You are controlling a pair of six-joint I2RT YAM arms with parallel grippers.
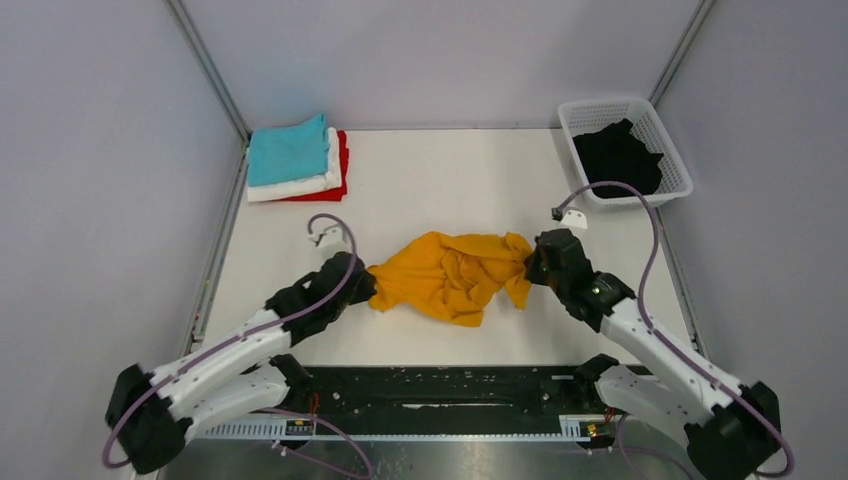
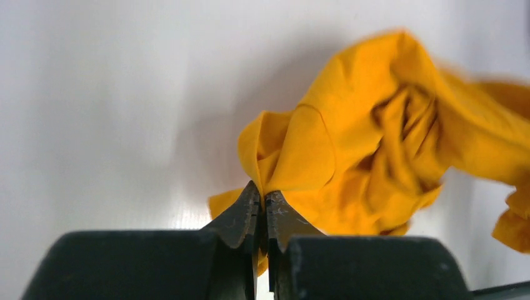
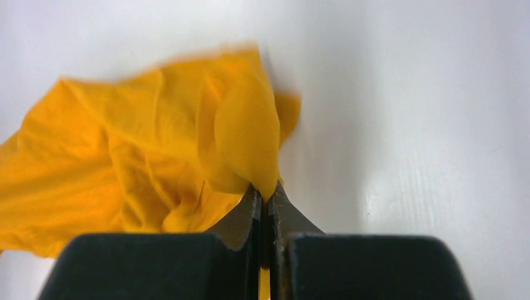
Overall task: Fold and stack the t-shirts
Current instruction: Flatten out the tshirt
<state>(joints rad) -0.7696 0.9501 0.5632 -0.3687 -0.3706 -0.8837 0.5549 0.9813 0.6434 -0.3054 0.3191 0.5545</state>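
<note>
My left gripper rises next, carries the cloth outward, then lowers and releases it beside the folded stack, since that bare tabletop lies outward of my gripper.
The mustard-orange t-shirt (image 1: 450,275) lies crumpled mid-table between my two grippers. My left gripper (image 1: 366,283) is shut on its left edge; the left wrist view shows the cloth (image 2: 375,144) pinched between the fingers at my left gripper (image 2: 263,195). My right gripper (image 1: 531,267) is shut on its right edge; the right wrist view shows the cloth (image 3: 156,150) pinched at my right gripper (image 3: 264,192). A folded stack sits at the back left: teal t-shirt (image 1: 287,150) on top, white t-shirt (image 1: 300,185) under it, red t-shirt (image 1: 343,160) at the bottom. A black t-shirt (image 1: 616,155) lies in the basket.
The white lattice basket (image 1: 672,150) stands at the back right corner. Grey walls enclose the white table (image 1: 450,190) on three sides. A black rail (image 1: 440,390) runs along the near edge between the arm bases.
</note>
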